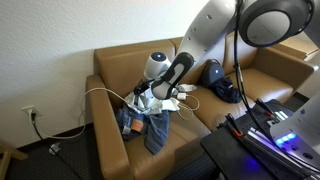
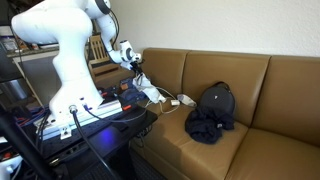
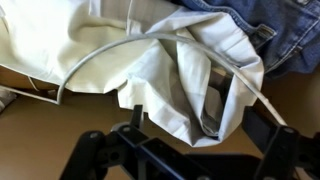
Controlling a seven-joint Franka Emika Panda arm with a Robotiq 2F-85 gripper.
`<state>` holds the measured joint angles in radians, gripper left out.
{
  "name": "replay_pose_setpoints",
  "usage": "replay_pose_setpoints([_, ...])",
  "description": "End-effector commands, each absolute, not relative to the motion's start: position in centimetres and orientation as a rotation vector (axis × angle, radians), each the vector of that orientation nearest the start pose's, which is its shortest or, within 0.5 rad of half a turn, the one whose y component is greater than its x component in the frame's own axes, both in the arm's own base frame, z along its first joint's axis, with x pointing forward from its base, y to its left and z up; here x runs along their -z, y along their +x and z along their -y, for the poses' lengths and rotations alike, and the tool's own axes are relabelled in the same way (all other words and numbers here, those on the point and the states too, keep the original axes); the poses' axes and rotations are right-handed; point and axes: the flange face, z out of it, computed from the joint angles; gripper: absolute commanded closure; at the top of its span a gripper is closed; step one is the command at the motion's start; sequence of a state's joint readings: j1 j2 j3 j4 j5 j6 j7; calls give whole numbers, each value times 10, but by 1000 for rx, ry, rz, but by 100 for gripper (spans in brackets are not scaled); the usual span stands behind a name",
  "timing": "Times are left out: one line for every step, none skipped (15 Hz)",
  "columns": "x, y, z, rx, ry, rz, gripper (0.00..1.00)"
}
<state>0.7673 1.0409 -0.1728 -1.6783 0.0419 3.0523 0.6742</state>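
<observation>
My gripper moves down onto the hanging fold of the white cloth next and closes its fingers there, since that fold lies below it, between the open fingers.
A crumpled white cloth [image 3: 150, 60] lies on the brown sofa seat [image 3: 290, 100], partly over blue jeans [image 3: 260, 30]. My gripper [image 3: 200, 125] is open just above it, its two black fingers [image 3: 265, 130] standing on either side of a hanging fold of the cloth without pinching it. A white cord [image 3: 110, 52] runs across the cloth. In both exterior views the gripper [image 1: 158, 95] [image 2: 135, 70] hovers low over the white cloth [image 1: 148, 102] [image 2: 152, 94] at one end of the sofa, with the jeans [image 1: 152, 128] lying on the seat.
A dark blue garment and bag [image 1: 222, 82] [image 2: 212, 112] lie on the middle cushion. The sofa armrest [image 1: 108, 125] is beside the cloth pile. A cable [image 1: 55, 135] runs to a wall outlet [image 1: 30, 113]. The robot's base table [image 2: 90, 115] stands beside the sofa.
</observation>
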Motion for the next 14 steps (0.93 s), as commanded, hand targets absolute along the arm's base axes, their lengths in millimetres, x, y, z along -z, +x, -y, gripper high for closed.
replay_pose_setpoints([-29,545,-379,468,-3032,24,0])
replay_pose_setpoints([-18,545,-376,470,-3059,56,0])
replay_pose_setpoints([-7,545,-377,470,-3058,47,0])
replay_pose_setpoints([2,545,-377,481,-3049,47,0])
replay_pose_setpoints([10,546,-380,503,-3030,33,0])
replay_pose_setpoints([17,548,-381,517,-3016,26,0])
replay_pose_setpoints([23,551,-383,572,-3002,24,0])
replay_pose_setpoints([30,556,-383,611,-2990,13,0])
replay_pose_setpoints([36,561,-382,678,-2979,17,0])
replay_pose_setpoints([42,566,-381,727,-2970,13,0])
replay_pose_setpoints([48,570,-380,786,-2970,21,0])
replay_pose_setpoints([55,575,-378,828,-2972,30,0])
replay_pose_setpoints([62,577,-375,836,-2980,22,0])
replay_pose_setpoints([69,579,-374,842,-2985,10,25])
